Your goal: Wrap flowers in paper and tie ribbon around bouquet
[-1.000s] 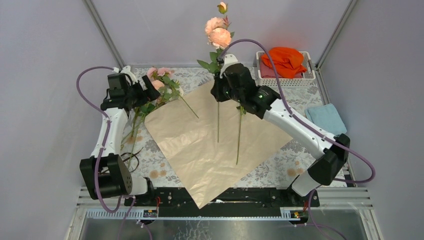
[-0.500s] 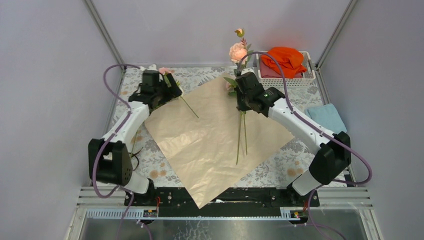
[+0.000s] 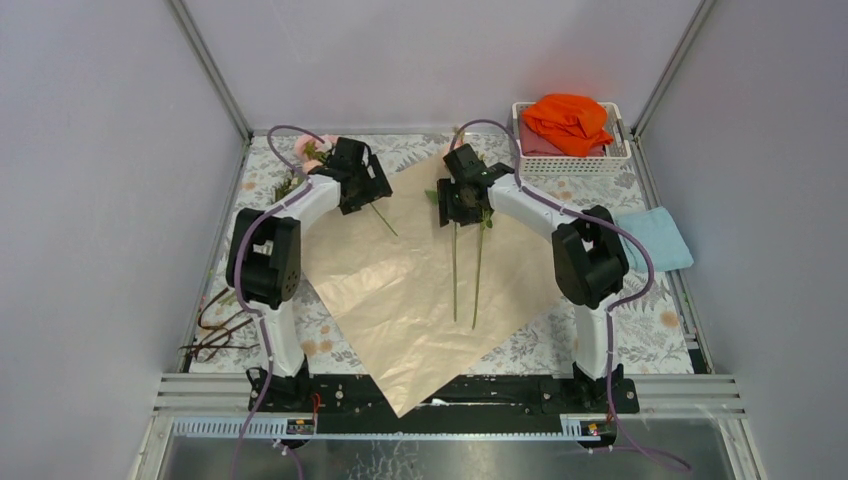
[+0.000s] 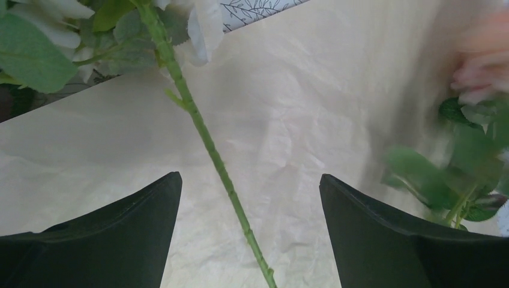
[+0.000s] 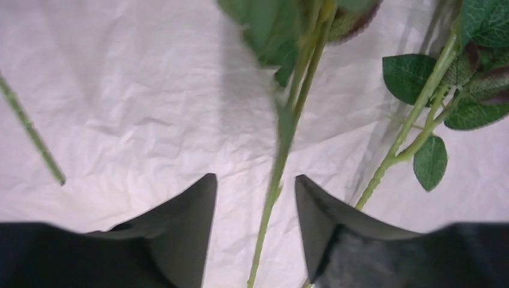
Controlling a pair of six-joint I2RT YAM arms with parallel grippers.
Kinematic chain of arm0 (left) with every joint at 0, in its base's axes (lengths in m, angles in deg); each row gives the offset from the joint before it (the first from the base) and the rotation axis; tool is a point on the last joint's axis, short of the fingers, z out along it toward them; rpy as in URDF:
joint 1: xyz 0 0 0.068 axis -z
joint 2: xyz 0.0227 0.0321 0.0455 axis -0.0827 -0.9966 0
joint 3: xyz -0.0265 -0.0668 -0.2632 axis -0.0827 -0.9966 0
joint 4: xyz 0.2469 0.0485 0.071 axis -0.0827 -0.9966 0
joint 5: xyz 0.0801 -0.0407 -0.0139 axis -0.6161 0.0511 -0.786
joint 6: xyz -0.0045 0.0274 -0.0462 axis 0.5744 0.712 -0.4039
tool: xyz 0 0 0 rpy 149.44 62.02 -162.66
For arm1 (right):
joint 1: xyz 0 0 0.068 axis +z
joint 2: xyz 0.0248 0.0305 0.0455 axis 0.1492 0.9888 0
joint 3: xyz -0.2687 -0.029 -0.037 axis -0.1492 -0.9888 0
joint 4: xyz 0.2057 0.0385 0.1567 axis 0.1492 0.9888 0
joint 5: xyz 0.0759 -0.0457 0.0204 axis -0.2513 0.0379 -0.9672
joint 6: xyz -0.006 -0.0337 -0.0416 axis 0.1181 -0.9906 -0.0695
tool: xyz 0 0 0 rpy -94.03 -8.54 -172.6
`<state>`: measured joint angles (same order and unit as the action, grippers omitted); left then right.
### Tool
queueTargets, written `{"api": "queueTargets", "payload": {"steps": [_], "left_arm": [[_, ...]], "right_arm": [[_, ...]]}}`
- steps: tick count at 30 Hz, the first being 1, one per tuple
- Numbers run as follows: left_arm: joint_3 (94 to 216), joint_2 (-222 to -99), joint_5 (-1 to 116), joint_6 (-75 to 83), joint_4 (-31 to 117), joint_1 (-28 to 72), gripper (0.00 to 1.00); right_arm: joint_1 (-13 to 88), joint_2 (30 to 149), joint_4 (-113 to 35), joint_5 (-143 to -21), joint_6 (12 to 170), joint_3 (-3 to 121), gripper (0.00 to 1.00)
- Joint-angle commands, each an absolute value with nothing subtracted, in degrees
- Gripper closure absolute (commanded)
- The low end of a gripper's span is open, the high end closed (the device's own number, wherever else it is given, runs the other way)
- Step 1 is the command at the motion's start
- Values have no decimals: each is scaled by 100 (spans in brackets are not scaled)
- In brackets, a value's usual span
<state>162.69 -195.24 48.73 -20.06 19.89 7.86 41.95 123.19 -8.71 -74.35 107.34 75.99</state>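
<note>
My left gripper should go down and close on the bare lower part of the green stem (image 4: 237, 213) between its spread fingers.
The paper (image 3: 410, 290) lies flat on the table, tan face up. Two long green stems (image 3: 456, 275) of the flowers rest on it. My right gripper (image 3: 462, 203) hovers over their upper ends, and its wrist view shows it open (image 5: 255, 176) with a blurred stem (image 5: 288, 120) loose between the fingers. At the middle of the paper's back left edge my left gripper (image 3: 362, 188) is wide open (image 4: 250, 175) over another stem (image 4: 198, 120). Pink blooms (image 3: 318, 150) lie behind it. The dark ribbon (image 3: 212, 330) lies at the table's left edge. No bouquet is in view.
A white basket (image 3: 620, 150) holding an orange cloth (image 3: 568, 115) stands at the back right. A light blue cloth (image 3: 655, 238) lies at the right edge. The floral table covering (image 3: 600, 330) shows around the paper. Grey walls close in on three sides.
The right arm has brought its upright flowers down onto the paper and opened its jaws. The left arm has swung right to the middle of the paper's back left edge.
</note>
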Motion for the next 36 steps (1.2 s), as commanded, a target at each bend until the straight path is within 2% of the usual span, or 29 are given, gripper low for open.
{"api": "queueTargets", "payload": {"steps": [1, 9, 10, 12, 13, 15, 16, 17, 19, 21, 25, 30, 36], "left_arm": [[16598, -19834, 4887, -2155, 1915, 813, 10], [16798, -20403, 5380, -2187, 1919, 817, 18], [16843, -20442, 5420, -2187, 1917, 816, 24], [16873, -20467, 5493, -2187, 1928, 809, 42], [16854, -20454, 5547, -2191, 1937, 802, 57], [16813, -20384, 5697, -2210, 1942, 764, 79], [16781, -20327, 5788, -2232, 1946, 732, 89], [16724, -20240, 5850, -2253, 1954, 696, 95], [16552, -20010, 6024, -2262, 2053, 580, 100], [16341, -19735, 6191, -2254, 2113, 429, 100], [15904, -19018, 6552, -2086, 2163, 71, 100], [15575, -17984, 6792, -1449, 2398, -279, 100], [15251, -16966, 6750, -451, 2883, -351, 100]], "right_arm": [[4137, 12547, -664, -7239, 10785, 8191, 35], [4130, 11692, -621, -6113, 10603, 7304, 15], [4105, 11611, -632, -6048, 10593, 7106, 12], [4018, 11589, -687, -6066, 10583, 6878, 10], [3969, 11617, -736, -6098, 10575, 6759, 10], [3878, 11744, -836, -6116, 10536, 6665, 11], [3833, 11832, -898, -6168, 10499, 6666, 13], [3793, 11921, -979, -6266, 10457, 6689, 17], [3777, 12143, -1068, -6455, 10376, 6839, 26], [3776, 12372, -1051, -6530, 10302, 7083, 35], [3756, 12653, -1125, -6439, 10228, 7333, 61], [3737, 12980, -943, -6651, 10206, 7835, 100], [3935, 12927, -1175, -7118, 10480, 8236, 100]]}}
